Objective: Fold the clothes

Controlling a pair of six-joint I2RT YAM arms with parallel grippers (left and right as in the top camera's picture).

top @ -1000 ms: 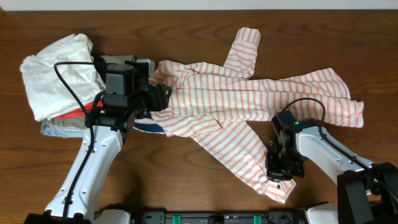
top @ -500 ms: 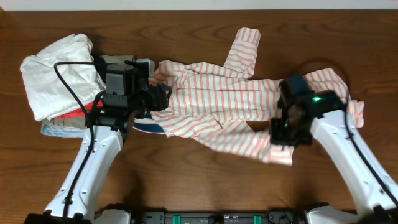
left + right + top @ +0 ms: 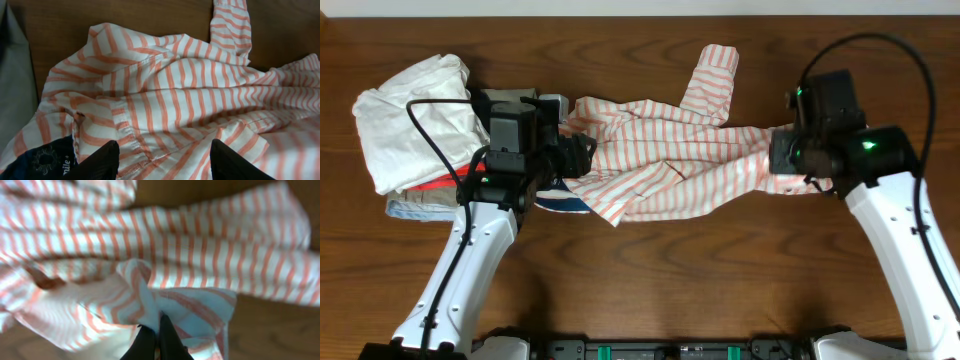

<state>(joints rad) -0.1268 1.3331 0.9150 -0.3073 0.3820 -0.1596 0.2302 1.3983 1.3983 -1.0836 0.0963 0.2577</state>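
My right gripper holds the cloth, which hangs bunched. It needs to carry the cloth outward and to the right in the overhead view first, to get it down over the shirt's end [image 3: 286,262].
An orange-and-white striped shirt [image 3: 670,150] lies spread across the middle of the wooden table, one sleeve [image 3: 713,75] pointing to the far edge. My right gripper [image 3: 790,165] is shut on a fold of the shirt's lower sleeve [image 3: 195,305] and holds it lifted over the shirt's right side. My left gripper [image 3: 582,158] is open and hovers over the shirt's collar end; its two black fingers [image 3: 162,162] straddle striped cloth [image 3: 165,100] without pinching it.
A pile of clothes [image 3: 415,120] with a white garment on top sits at the left, over red and beige pieces. A dark blue garment [image 3: 558,203] peeks out under the shirt's left edge, also in the left wrist view [image 3: 45,160].
My right gripper has carried the lower sleeve from the front right of the table up and back, folding it over the shirt's right side. The left arm has not moved.
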